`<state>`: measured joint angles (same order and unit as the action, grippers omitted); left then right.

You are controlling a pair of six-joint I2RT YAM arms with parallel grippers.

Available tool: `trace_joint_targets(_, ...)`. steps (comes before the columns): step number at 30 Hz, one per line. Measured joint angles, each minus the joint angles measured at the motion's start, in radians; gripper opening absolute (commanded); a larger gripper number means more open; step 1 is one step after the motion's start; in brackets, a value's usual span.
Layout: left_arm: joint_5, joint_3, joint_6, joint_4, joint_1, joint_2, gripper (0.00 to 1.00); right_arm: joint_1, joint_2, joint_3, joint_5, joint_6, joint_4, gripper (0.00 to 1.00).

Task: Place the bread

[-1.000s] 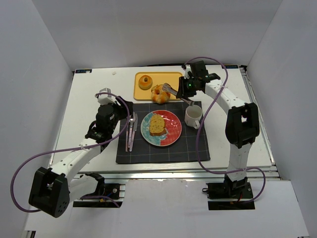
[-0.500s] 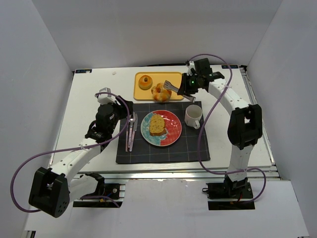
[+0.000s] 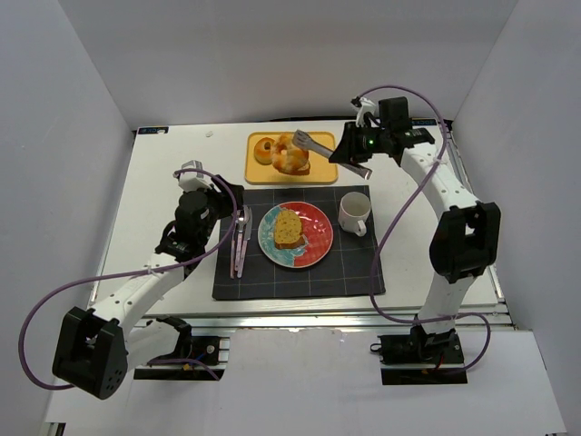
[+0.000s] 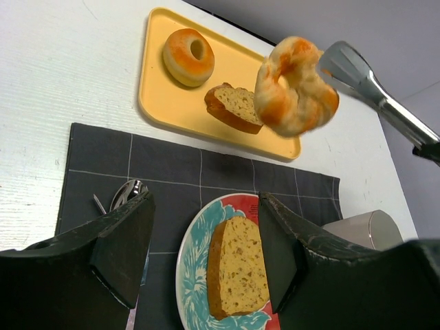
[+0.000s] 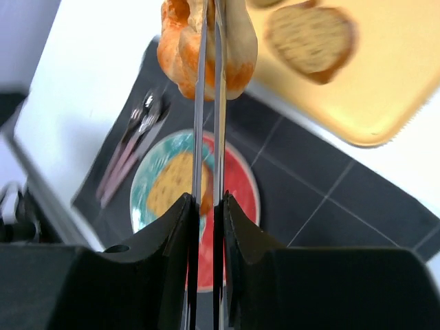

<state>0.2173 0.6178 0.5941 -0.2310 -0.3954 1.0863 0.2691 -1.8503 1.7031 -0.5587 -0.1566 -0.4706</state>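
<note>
My right gripper needs to move back and down next, bringing the roll over the plate's slice to release it from the tongs, because the roll still hangs above the tray.
My right gripper is shut on metal tongs. The tongs pinch the golden knotted roll and hold it in the air above the yellow tray. In the right wrist view the roll hangs at the tongs' tip, beyond my gripper. One tan slice lies on the tray. The other slice lies on the red and teal plate. My left gripper is open and empty, high over the dark placemat, left of the plate.
A small round orange bun sits at the tray's left end. A white cup stands on the placemat right of the plate. A spoon and other cutlery lie on the placemat's left edge, below my left gripper.
My right gripper has risen with the tongs, lifting the knotted roll off the tray. The left arm has not moved.
</note>
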Motion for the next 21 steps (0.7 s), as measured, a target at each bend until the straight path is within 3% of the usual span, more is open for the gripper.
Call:
trace_joint_targets(8,0.01,0.0,0.0,0.001,0.0,-0.027,0.71,0.005,0.172,-0.187,-0.203,0.3,-0.123,0.0)
trace_joint_targets(18,0.01,-0.003,0.002,-0.002,0.001,-0.03,0.71,0.027,0.282,-0.411,-0.146,0.529,-0.239,0.02)
trace_joint_targets(21,0.01,-0.003,0.002,-0.003,0.001,-0.03,0.71,0.033,0.282,-0.438,-0.116,0.558,-0.247,0.11)
